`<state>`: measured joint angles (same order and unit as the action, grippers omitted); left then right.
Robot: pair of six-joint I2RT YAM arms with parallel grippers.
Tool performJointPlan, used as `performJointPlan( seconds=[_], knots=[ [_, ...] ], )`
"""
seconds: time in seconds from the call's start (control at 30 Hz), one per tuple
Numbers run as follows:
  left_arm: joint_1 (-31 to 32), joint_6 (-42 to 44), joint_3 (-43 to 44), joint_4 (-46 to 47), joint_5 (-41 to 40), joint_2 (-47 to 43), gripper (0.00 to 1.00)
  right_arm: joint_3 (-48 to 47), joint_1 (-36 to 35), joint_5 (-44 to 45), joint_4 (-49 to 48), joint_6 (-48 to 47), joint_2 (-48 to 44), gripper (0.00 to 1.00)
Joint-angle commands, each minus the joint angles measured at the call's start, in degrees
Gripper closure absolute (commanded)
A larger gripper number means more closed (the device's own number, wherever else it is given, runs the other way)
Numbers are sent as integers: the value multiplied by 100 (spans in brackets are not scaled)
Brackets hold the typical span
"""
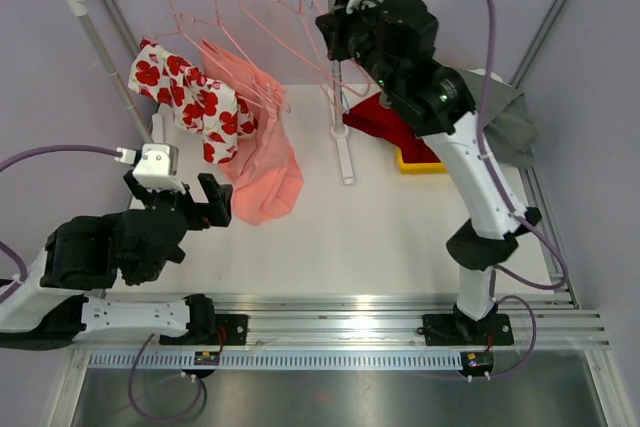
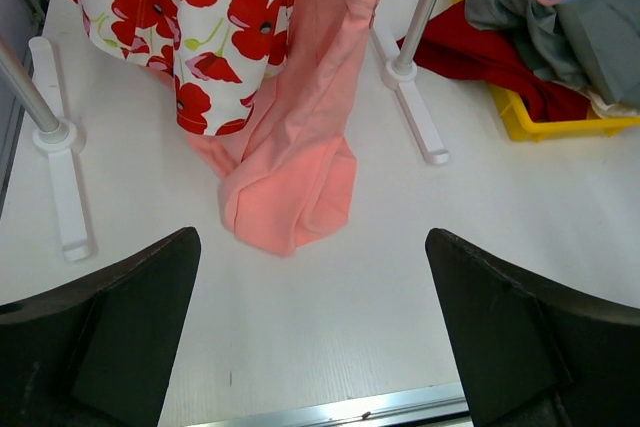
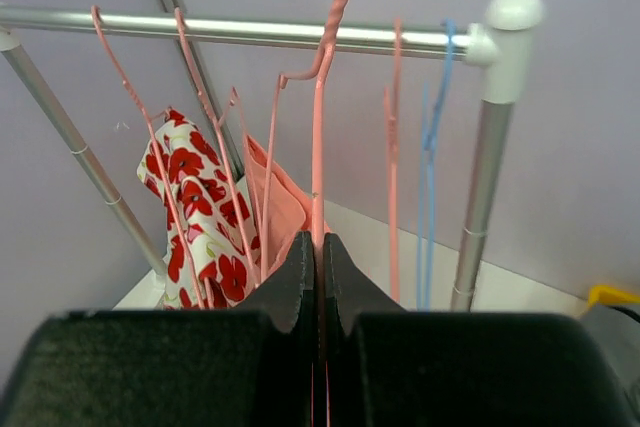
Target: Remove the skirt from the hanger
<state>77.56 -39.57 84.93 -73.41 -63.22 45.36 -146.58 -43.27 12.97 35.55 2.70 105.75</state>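
Note:
The bare part of the rack's bar lies to the right gripper's left in the top view, so the robot next needs to move that gripper sideways and down to hang the hanger's hook on that part.
A salmon-pink skirt [image 1: 262,162] hangs from the rack, and its lower end lies bunched on the white table [image 2: 300,147]. In the right wrist view my right gripper [image 3: 320,242] is shut on the wire of a pink hanger [image 3: 320,127]. That hanger's hook stands above the rail [image 3: 250,32], and the pink fabric [image 3: 283,202] shows just behind the fingers. From above, the right gripper [image 1: 325,42] is up at the rail's right end. My left gripper [image 1: 178,197] is open and high above the table [image 2: 312,242], a short way in front of the skirt's hem, with nothing between its fingers.
A white garment with red poppies [image 1: 190,97] hangs left of the skirt. Several bare pink hangers and a blue one [image 3: 435,147] stay on the rail. The rack's right foot [image 1: 345,152] lies mid-table. A yellow bin [image 1: 418,159] with red cloth [image 1: 380,117] and grey cloth [image 1: 510,122] sits at the right.

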Motion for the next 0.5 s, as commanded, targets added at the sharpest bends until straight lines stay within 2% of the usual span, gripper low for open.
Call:
performJointPlan(
  seconds=[0.0, 0.07, 0.2, 0.47],
  knots=[
    [14, -165, -283, 388, 151, -115, 1, -1079, -270, 240, -171, -487, 856, 100],
    [14, -235, -406, 441, 222, -203, 1, -1232, -305, 276, -389, -568, 1113, 100],
    [14, -402, -749, 485, 319, -370, 1, -741, -305, 381, -988, -621, 1158, 100],
    [14, -350, -987, 740, 416, -415, 1, -697, -305, 504, -1032, -674, 1606, 100]
  ],
)
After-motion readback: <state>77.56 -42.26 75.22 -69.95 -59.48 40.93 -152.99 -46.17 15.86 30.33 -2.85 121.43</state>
